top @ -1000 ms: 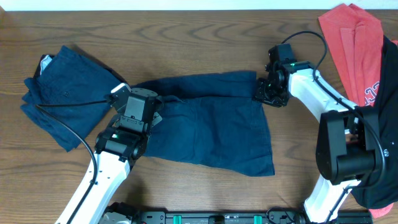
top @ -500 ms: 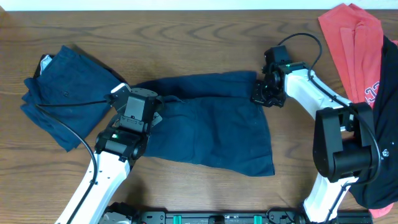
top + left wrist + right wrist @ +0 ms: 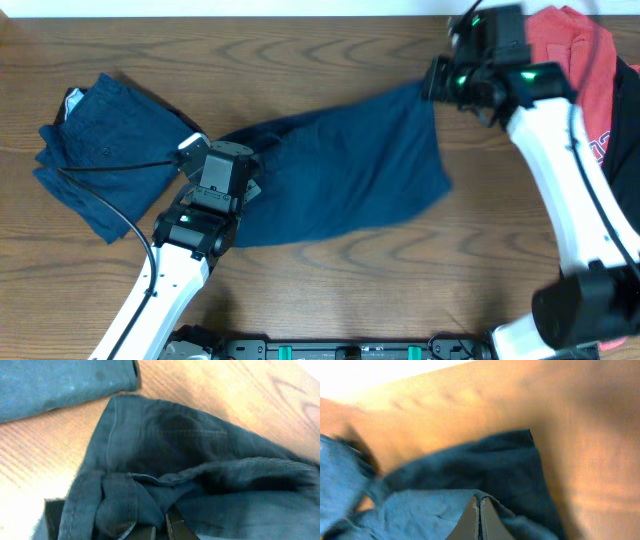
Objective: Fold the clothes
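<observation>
The right gripper moves down and toward the left in the overhead view next, and releases the lifted corner onto the shorts' lower layer, since that lies spread beneath.
Dark navy shorts (image 3: 340,170) are stretched across the middle of the table between my two grippers. My left gripper (image 3: 243,180) is shut on their left end; in the left wrist view its fingertips (image 3: 161,527) pinch bunched navy cloth (image 3: 200,465). My right gripper (image 3: 437,82) is shut on the upper right corner and holds it lifted; in the right wrist view the closed fingers (image 3: 479,510) clamp a fold of the shorts (image 3: 485,465). A second pair of navy shorts (image 3: 100,150) lies folded at the left, also at the top of the left wrist view (image 3: 55,382).
A red garment (image 3: 570,70) lies at the far right, with a black one (image 3: 625,200) below it at the right edge. The wooden table (image 3: 300,45) shows around the clothes. A black cable (image 3: 110,170) crosses the folded shorts.
My right gripper has risen and moved up and to the right, lifting and pulling the shorts' right corner with it, so the cloth now slants and stretches. The left arm has not moved.
</observation>
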Motion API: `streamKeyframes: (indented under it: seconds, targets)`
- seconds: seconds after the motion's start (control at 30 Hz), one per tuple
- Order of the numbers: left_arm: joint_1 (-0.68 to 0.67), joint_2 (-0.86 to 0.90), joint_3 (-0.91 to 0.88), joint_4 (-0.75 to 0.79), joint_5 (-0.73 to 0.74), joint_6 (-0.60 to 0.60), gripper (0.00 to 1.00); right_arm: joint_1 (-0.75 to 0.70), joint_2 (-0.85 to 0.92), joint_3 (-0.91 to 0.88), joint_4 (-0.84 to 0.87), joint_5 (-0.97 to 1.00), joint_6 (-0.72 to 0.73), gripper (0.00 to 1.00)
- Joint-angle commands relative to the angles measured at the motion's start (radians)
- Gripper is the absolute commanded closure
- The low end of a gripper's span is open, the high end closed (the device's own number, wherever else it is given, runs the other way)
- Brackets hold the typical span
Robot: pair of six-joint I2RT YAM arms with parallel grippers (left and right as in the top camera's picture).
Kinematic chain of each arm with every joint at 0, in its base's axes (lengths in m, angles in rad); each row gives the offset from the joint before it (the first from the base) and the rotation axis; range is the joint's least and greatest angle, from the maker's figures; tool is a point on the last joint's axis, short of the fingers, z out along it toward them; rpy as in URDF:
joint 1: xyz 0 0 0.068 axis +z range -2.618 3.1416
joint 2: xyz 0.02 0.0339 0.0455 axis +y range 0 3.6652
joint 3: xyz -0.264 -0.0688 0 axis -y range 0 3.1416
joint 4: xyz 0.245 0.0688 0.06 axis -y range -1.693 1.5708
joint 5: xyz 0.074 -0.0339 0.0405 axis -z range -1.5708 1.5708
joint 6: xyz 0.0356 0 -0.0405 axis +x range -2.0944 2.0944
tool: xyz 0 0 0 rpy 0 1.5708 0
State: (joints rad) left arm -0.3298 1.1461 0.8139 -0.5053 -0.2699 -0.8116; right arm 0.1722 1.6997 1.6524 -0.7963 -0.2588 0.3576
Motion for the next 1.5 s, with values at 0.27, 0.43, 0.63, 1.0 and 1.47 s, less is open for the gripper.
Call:
streamKeyframes:
  seconds: [0.27, 0.43, 0.63, 1.0, 1.47]
  targets:
    - [0.010, 0.019, 0.009, 0.121, -0.126, 0.006, 0.94, 0.049, 0.096, 0.002, 0.130, 0.053, -0.090, 0.99]
    - [0.034, 0.014, 0.009, 0.162, -0.172, 0.006, 0.94, 0.050, 0.078, 0.003, 0.243, 0.052, -0.094, 0.99]
    - [0.040, 0.050, 0.008, 0.164, -0.172, 0.006, 0.94, 0.068, 0.123, 0.003, 0.400, 0.053, -0.140, 0.99]
    - [0.073, 0.287, 0.008, 0.317, -0.195, 0.006, 0.88, 0.118, 0.466, 0.003, 0.684, 0.053, -0.148, 0.99]
    - [0.192, 0.243, 0.009, 0.566, 0.021, 0.165, 0.73, 0.039, 0.399, 0.003, 0.339, 0.053, -0.182, 0.75]
